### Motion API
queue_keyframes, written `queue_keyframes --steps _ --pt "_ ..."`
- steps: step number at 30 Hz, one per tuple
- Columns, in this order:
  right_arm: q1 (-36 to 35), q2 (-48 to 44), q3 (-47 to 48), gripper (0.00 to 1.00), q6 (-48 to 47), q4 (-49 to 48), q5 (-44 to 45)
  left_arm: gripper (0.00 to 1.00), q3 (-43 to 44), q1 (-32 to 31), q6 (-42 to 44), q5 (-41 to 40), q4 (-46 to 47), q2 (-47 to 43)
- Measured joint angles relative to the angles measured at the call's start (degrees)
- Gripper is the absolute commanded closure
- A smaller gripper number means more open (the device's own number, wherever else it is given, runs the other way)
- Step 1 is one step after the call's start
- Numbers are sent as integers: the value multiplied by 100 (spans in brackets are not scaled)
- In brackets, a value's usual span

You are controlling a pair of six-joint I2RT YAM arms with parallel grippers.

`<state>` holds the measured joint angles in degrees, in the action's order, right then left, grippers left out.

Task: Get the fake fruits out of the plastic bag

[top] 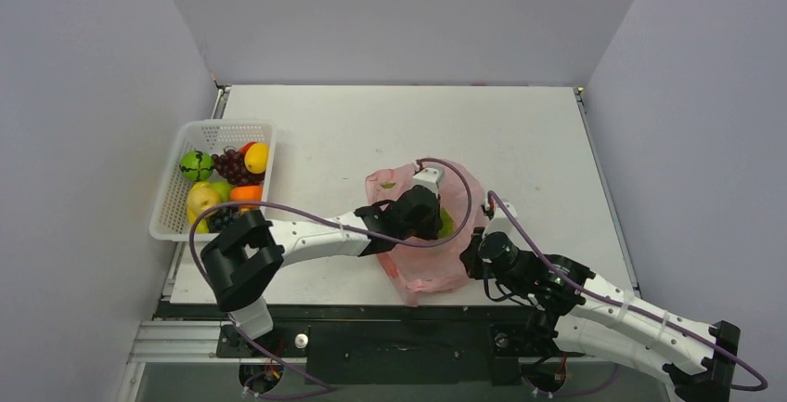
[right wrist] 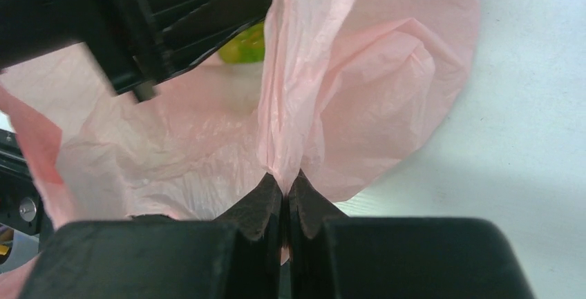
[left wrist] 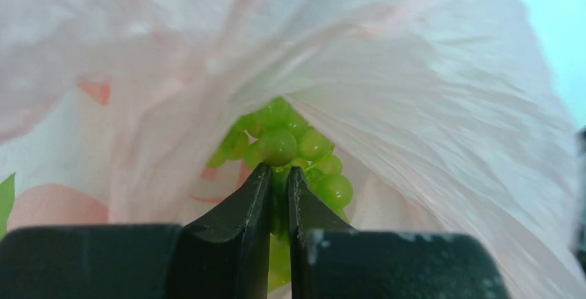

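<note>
The left gripper rises next out of the bag [top: 436, 267] and goes over the basket, which stands to its left in the top view, and it releases the grapes among the other fruits there.
The pink plastic bag [top: 436, 267] lies near the table's front edge, mouth up. My left gripper [left wrist: 278, 178] is inside the bag, shut on a bunch of green grapes [left wrist: 294, 148]. From above the left gripper [top: 438, 221] sits in the bag's mouth with green showing beside it. My right gripper [right wrist: 284, 183] is shut on a fold of the bag's film [right wrist: 290, 119] at the bag's right side [top: 475, 255]. The left gripper's black body fills the upper left of the right wrist view, with a bit of green fruit [right wrist: 243, 45] behind it.
A white mesh basket [top: 182, 200] at the table's left holds several fruits: a green one [top: 196, 165], purple grapes [top: 231, 167], a yellow one [top: 257, 157], an orange [top: 246, 194]. Grey walls stand on three sides. A purple cable [top: 306, 218] loops over the left arm.
</note>
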<state>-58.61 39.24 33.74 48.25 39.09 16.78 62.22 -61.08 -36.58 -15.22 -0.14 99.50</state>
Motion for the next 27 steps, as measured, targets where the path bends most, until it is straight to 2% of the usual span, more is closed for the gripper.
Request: queue_keyframes --steps 7,15,22,27 --pt "0 55 2 100 -4 0 149 100 -636 0 -24 695 81 -1113" --pt "0 186 4 100 -44 0 254 100 -846 0 144 1252 -101 -2374" --pt "0 240 4 100 -87 -4 254 100 -796 81 529 1049 -614 -3622" --pt "0 238 7 100 -109 -7 256 100 -785 481 855 573 -748 -5134"
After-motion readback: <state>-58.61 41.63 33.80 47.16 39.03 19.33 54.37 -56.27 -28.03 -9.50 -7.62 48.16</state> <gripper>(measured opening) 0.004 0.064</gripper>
